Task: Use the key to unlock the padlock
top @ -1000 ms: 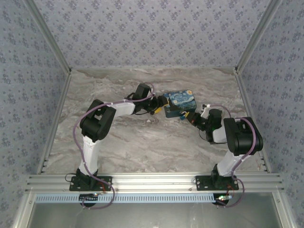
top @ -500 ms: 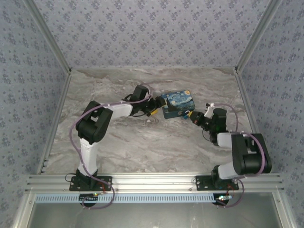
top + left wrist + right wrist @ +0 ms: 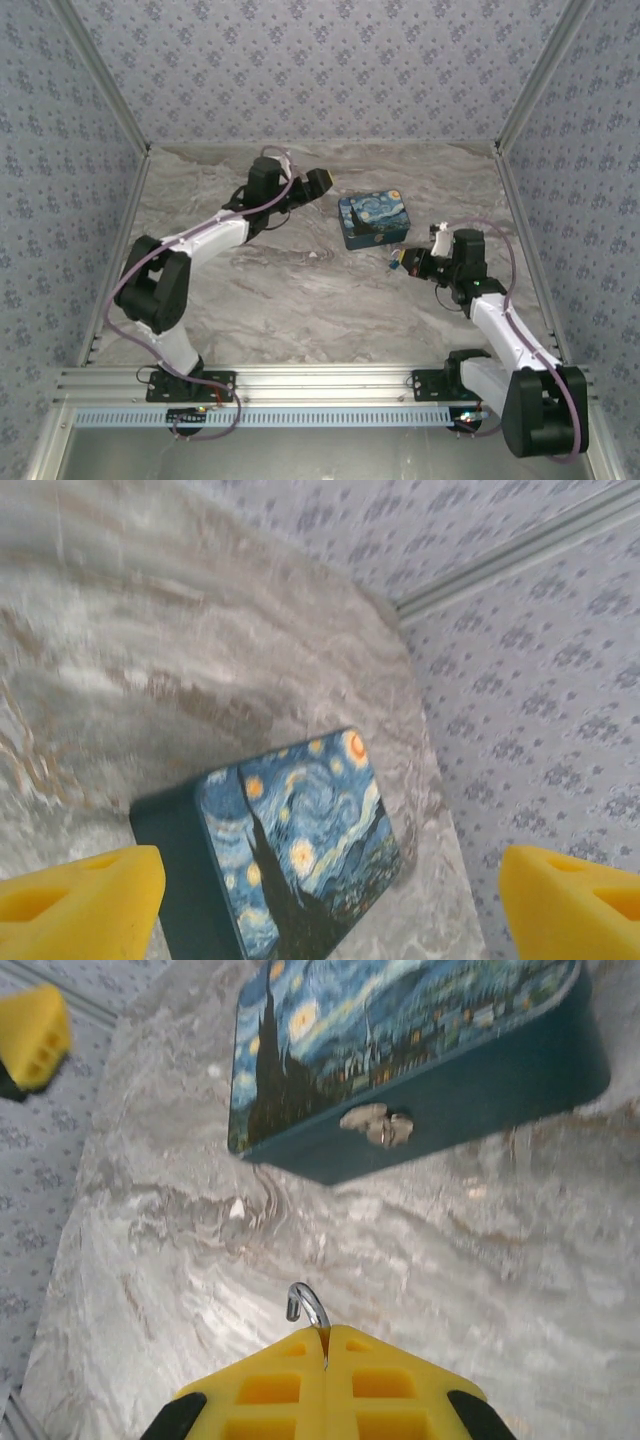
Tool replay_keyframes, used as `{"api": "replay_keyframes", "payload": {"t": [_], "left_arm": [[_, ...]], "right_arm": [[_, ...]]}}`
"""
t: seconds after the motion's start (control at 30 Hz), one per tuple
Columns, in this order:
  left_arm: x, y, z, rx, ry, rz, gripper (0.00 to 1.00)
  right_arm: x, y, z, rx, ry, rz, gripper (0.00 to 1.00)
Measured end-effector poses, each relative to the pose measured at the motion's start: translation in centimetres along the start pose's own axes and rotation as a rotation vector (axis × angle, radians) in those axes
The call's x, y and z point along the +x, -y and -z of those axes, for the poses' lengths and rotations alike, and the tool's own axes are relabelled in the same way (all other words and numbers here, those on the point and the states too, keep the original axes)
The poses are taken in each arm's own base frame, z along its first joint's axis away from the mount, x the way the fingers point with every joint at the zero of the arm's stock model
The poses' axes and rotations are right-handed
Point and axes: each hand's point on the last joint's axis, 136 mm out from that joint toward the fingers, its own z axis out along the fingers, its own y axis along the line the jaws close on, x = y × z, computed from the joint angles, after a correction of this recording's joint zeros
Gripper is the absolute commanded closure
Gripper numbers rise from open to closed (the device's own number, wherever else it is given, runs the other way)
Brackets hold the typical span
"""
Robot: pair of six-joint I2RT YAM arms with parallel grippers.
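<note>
I should next move my right gripper back from the box (image 3: 373, 218) and down to the bare marble in front of it. I should let go of the padlock there, because the padlock's loop is already open.
My right gripper (image 3: 325, 1345) is shut on the padlock, whose body hangs below the yellow pads. Its silvery hooked loop (image 3: 308, 1305) pokes out, with one end free. From above, a bit of teal padlock (image 3: 397, 258) shows at the right gripper (image 3: 402, 260), just off the near right corner of the swirl-painted box (image 3: 373, 218). My left gripper (image 3: 320, 180) hangs open, up and left of the box. In its own view the left gripper (image 3: 328, 875) spans the box (image 3: 300, 840) from above. I cannot make out the key.
The box (image 3: 400, 1020) lies closed on the marble table (image 3: 300, 290), its bare metal latch (image 3: 378, 1125) facing my right gripper. A small pale fleck (image 3: 237, 1208) lies on the table in front of the box. Patterned walls stand on three sides.
My left gripper has lifted off the box's left side and swung up and left. The right gripper has drawn back from the latch, carrying the padlock away. The box has stayed put.
</note>
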Motion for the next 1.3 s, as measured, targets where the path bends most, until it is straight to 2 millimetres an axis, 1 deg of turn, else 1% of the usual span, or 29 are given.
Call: {"api": "replay_keyframes", "payload": {"t": [0.13,0.3,0.4,0.57,0.7,0.87,0.93,1.03,1.13,1.2,1.3], "left_arm": [[-1.9,0.8,2.2,0.009,0.073,-0.093,0.1],[-3.5,2.3,4.8,0.019,0.143,-0.213,0.06],[-4.3,2.9,6.0,0.017,0.181,-0.261,0.04],[-5.6,3.2,7.2,-0.001,0.233,-0.308,0.04],[-6.1,3.2,7.6,-0.013,0.253,-0.321,0.03],[-5.7,2.4,7.8,-0.033,0.245,-0.32,0.02],[-5.6,1.8,7.9,-0.046,0.242,-0.316,0.02],[-5.6,0.9,8.4,-0.072,0.245,-0.305,0.01],[-6.1,0.0,9.4,-0.095,0.266,-0.297,0.01],[-6.5,-0.4,10.2,-0.105,0.284,-0.291,0.01],[-7.2,-0.7,11.5,-0.118,0.316,-0.284,0.01]], "right_arm": [[2.3,0.0,0.5,0.031,-0.106,-0.036,1.0],[6.0,-0.1,0.6,0.064,-0.265,-0.085,1.0],[8.0,-0.1,0.5,0.082,-0.347,-0.094,1.0],[10.6,0.4,-0.2,0.124,-0.46,-0.105,1.0],[11.9,1.2,-1.0,0.166,-0.525,-0.134,1.0],[12.4,1.8,-1.9,0.183,-0.547,-0.162,1.0],[12.3,1.9,-2.2,0.183,-0.546,-0.165,0.94],[12.0,1.8,-2.4,0.181,-0.529,-0.168,0.81],[11.4,1.8,-2.6,0.179,-0.507,-0.167,0.71],[10.6,1.7,-2.5,0.174,-0.481,-0.162,0.67],[8.8,1.4,-2.1,0.17,-0.423,-0.152,0.66]]}}
